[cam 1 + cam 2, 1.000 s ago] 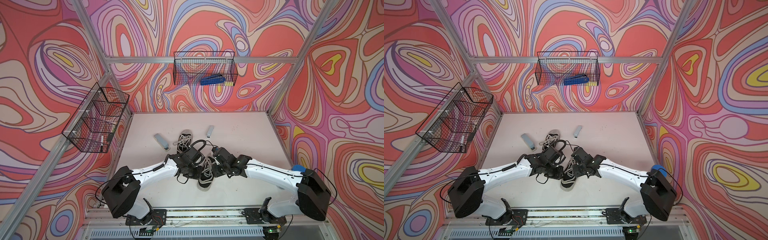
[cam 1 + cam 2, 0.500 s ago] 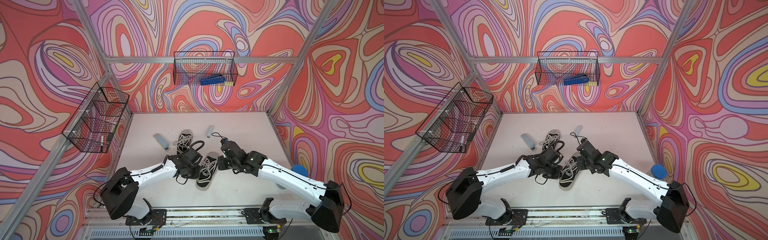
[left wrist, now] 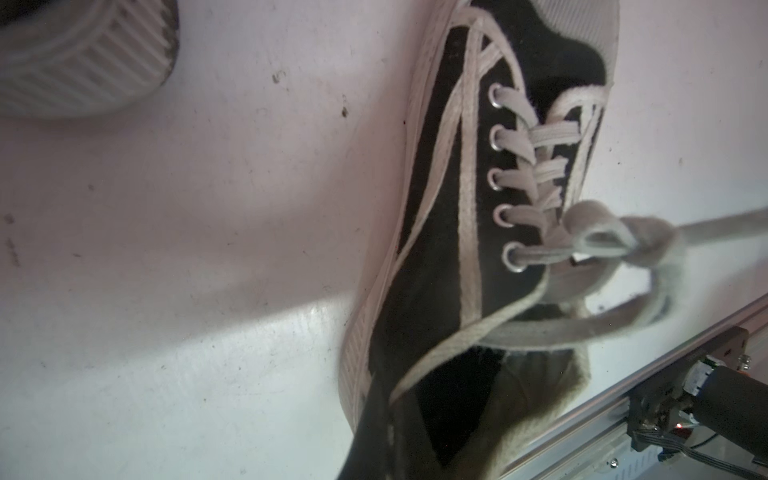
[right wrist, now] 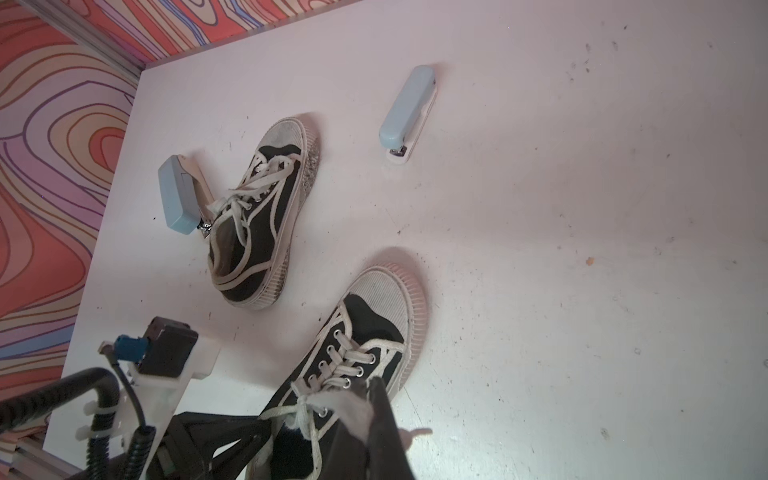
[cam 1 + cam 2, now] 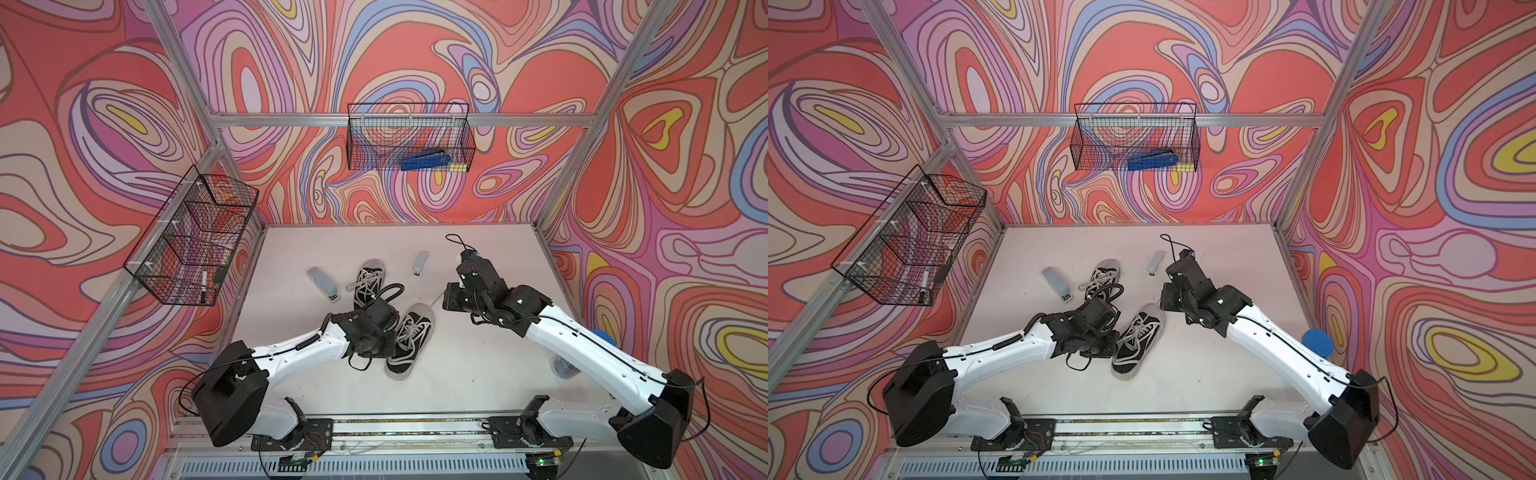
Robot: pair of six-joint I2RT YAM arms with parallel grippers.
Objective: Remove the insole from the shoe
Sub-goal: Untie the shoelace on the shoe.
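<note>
The taut lace's knot is still tied. So I will pull the lace outward from the near shoe's toe over bare tabletop with my right gripper, then release it.
Two black-and-white sneakers lie on the table. The near shoe [image 5: 409, 340] [image 5: 1138, 343] points away from the robot's base, and the far shoe [image 5: 368, 280] lies behind it. My left gripper [image 5: 388, 347] [image 3: 386, 415] is shut on the near shoe's side wall by the heel opening. My right gripper [image 5: 446, 297] [image 4: 370, 390], raised to the right of the shoe's toe, is shut on a pale strip that looks like its shoelace [image 3: 706, 226] [image 4: 340, 409], pulled taut. The insole is not clearly visible; the shoe's opening [image 3: 532, 386] shows only a dull grey inside.
Two pale blue staplers [image 5: 323, 283] [image 5: 420, 262] lie near the far shoe. A clear bottle with a blue cap [image 5: 602, 334] stands at the right edge behind my right arm. Wire baskets hang on the back wall [image 5: 409, 141] and the left wall [image 5: 195, 245].
My right gripper has drawn back from the near shoe, up and to the right, with the pale strip in it. The left gripper has closed at the shoe's heel side.
</note>
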